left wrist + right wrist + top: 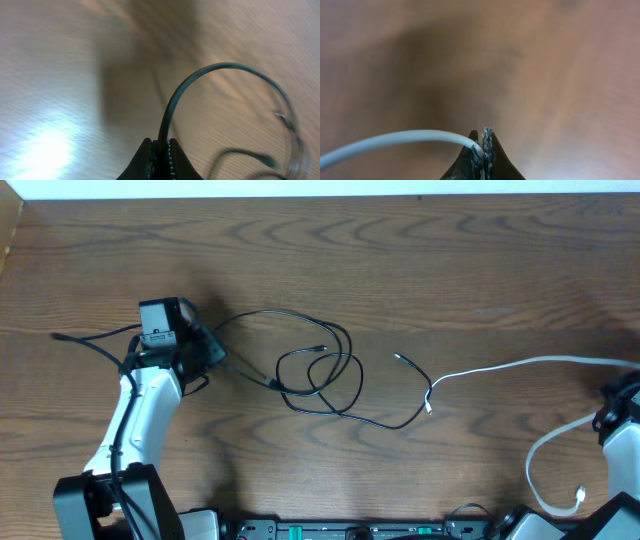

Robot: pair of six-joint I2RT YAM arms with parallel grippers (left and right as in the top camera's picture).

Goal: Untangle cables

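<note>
The right gripper draws away from the black cable [335, 330] over the bare tabletop just outward [612, 348] next and releases the white cable, since its plug meets the black tail.
The black cable [335, 330] lies in loose loops at mid-table, with one plug inside the loops [320, 348] and its far end at the right [398, 357]. My left gripper [207, 348] is shut on the cable's left part, and in the left wrist view the black cable [200, 75] arcs up out of the closed jaws [162, 144]. The white cable [520, 363] runs from its plug [428, 408], which touches or crosses the black cable's tail, to the right edge. My right gripper [484, 136] is shut on the white cable [395, 140].
A second stretch of the white cable loops near the right arm [622, 435] and ends in a plug [580, 498] at the front right. The left arm's own thick black cable [85, 342] trails to the left. The wooden table [400, 250] extends far behind.
</note>
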